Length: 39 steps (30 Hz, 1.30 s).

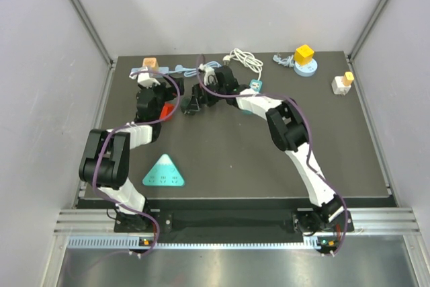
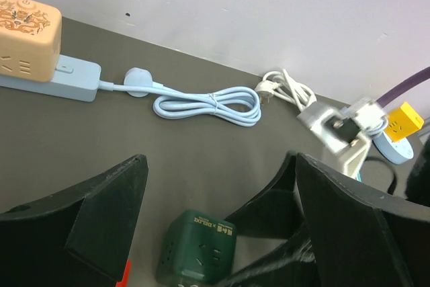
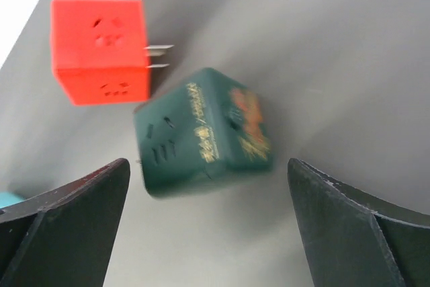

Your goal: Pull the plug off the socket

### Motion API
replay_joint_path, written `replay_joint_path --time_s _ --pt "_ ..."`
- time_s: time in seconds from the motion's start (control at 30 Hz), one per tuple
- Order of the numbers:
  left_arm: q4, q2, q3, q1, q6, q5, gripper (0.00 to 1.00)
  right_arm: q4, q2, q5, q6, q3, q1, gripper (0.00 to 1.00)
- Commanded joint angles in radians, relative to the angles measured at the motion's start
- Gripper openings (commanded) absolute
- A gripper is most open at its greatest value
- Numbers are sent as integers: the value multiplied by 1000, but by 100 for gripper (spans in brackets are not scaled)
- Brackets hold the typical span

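My right gripper crosses to the right in the top view next and straddles the teal strip's end with the cable, as the plug's pins are already bare.
A red cube plug [image 3: 101, 48] lies on the dark table with both metal prongs bare, pointing past a dark green cube socket [image 3: 205, 132] and apart from it. The green cube looks tilted and blurred. My right gripper [image 3: 207, 162] is open, its fingers on either side of the green cube and not touching it. My left gripper [image 2: 215, 233] is open, with the green cube [image 2: 196, 247] between its fingers and a sliver of the red plug [image 2: 124, 273] at the left finger. In the top view both grippers meet at the back middle, by the red plug [image 1: 168, 109].
A peach cube adapter [image 2: 27, 31] sits on a light blue power strip [image 2: 64, 80] with a coiled blue cable [image 2: 208, 104]. A white cable [image 1: 245, 58], a yellow cube on a blue base [image 1: 304, 55], a white-orange adapter [image 1: 342, 84] and a teal triangle [image 1: 163, 171] lie around.
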Motion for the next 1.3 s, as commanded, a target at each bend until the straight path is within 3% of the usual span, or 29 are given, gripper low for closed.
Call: replay_joint_path --time_s 0.0,0.1,0.27,0.33,0.43,0.53,0.77,0.93,1.17,1.27 --pt "54 -52 -9 -1 0 -5 95 -26 -155 108 -44 -9 -48 100" --pt "45 -64 -7 -1 3 -4 95 -50 -238 237 -41 -64 -74 100" --pt "-2 -84 5 -1 23 -2 96 -58 -361 674 26 -202 -111 100" --pt "-21 -81 17 -1 25 -4 96 -125 -355 842 52 -150 -126 100" --pt "-58 -72 42 -1 17 5 96 -315 -284 972 103 -3 -149 100" --pt "-78 -58 65 -1 9 42 96 -383 -247 1022 137 40 -157 100" --pt "-101 -39 86 -1 -1 62 96 -382 -238 1072 147 -45 -169 100" --pt "-105 -41 91 -1 -7 71 96 -383 -203 1026 161 -55 -183 79" --pt "-102 -39 89 -1 -27 82 95 -412 -178 1058 183 -61 -186 81" --pt "-98 -35 89 -1 -34 87 95 -417 -167 1053 195 -62 -186 77"
